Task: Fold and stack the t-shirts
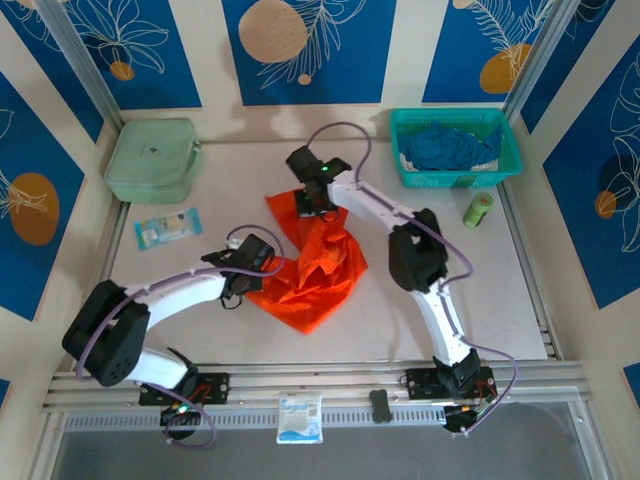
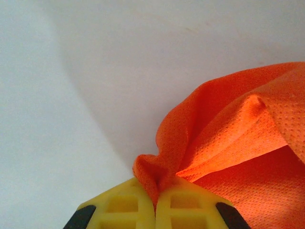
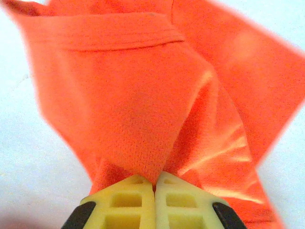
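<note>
My right gripper draws back and away from my left gripper next, over the bare tabletop before the basket. It then releases the bunch of the crumpled shirt, because the shirt lies crumpled.
The orange t-shirt (image 1: 318,265) lies crumpled at the middle of the white table. My left gripper (image 1: 270,262) is at its left edge, shut on a pinched fold of the orange cloth (image 2: 157,179), the yellow fingers (image 2: 119,205) pressed together. My right gripper (image 1: 312,203) is at the shirt's far end, shut on a bunch of the orange cloth (image 3: 138,124) that fans out from its yellow fingertips (image 3: 183,200). The dark blue t-shirt (image 1: 450,148) lies bunched inside the teal basket (image 1: 505,165) at the back right.
A pale green zip case (image 1: 152,158) sits at the back left. A small blue-and-white packet (image 1: 167,228) lies in front of it. A green spool (image 1: 478,209) stands near the basket. A metal rail (image 1: 300,380) runs along the near edge.
</note>
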Available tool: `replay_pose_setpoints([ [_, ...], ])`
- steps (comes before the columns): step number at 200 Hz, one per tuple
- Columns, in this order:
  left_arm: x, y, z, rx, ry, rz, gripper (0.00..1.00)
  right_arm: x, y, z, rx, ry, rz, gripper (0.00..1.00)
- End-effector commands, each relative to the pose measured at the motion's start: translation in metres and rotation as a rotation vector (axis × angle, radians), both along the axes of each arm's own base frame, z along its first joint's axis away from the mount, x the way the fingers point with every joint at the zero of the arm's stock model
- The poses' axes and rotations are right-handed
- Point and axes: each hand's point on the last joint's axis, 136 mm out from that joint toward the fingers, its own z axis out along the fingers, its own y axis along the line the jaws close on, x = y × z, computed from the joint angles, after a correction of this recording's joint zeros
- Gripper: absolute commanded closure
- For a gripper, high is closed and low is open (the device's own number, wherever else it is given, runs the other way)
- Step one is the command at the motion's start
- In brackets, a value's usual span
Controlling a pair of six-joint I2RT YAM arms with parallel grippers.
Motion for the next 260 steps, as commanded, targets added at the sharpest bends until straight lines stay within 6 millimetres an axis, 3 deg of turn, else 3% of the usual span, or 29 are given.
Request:
replay_pose_setpoints([
  [1,-0.002,0.035,0.031,0.155,-0.036,0.055,1.0,0.002,-0.034,0.07,0.05,-0.162,-0.133,1.0],
  [25,0.007,0.043,0.044,0.173,-0.053,0.061,1.0,-0.016,-0.069,0.073,0.064,-0.141,-0.219,1.0],
  [65,0.038,0.043,0.056,0.18,-0.066,0.052,1.0,-0.06,-0.118,0.055,0.103,-0.088,-0.388,1.0],
  [101,0.06,0.034,0.062,0.178,-0.075,0.03,1.0,-0.11,-0.145,0.025,0.109,-0.043,-0.506,1.0],
  [122,0.063,0.027,0.057,0.157,-0.068,0.017,1.0,-0.138,-0.144,0.009,0.123,-0.023,-0.523,1.0],
  [136,0.061,0.025,0.052,0.142,-0.057,0.01,1.0,-0.154,-0.139,0.001,0.133,-0.019,-0.503,0.69],
  [149,0.057,0.026,0.047,0.142,-0.044,0.011,1.0,-0.162,-0.139,0.001,0.128,-0.023,-0.481,0.51],
  [178,0.046,0.031,0.042,0.138,-0.025,0.009,0.98,-0.171,-0.165,0.015,0.043,-0.043,-0.461,0.33],
  [183,0.044,0.032,0.041,0.137,-0.023,0.008,0.96,-0.173,-0.17,0.017,0.034,-0.045,-0.463,0.24],
  [195,0.039,0.033,0.041,0.129,-0.024,0.007,0.92,-0.176,-0.184,0.021,0.035,-0.047,-0.476,0.13],
  [222,0.033,0.036,0.044,0.119,-0.038,0.012,0.87,-0.187,-0.207,0.016,0.124,-0.009,-0.515,0.09],
  [260,0.034,0.035,0.05,0.112,-0.043,0.013,0.87,-0.206,-0.202,-0.013,0.257,0.12,-0.501,0.13],
])
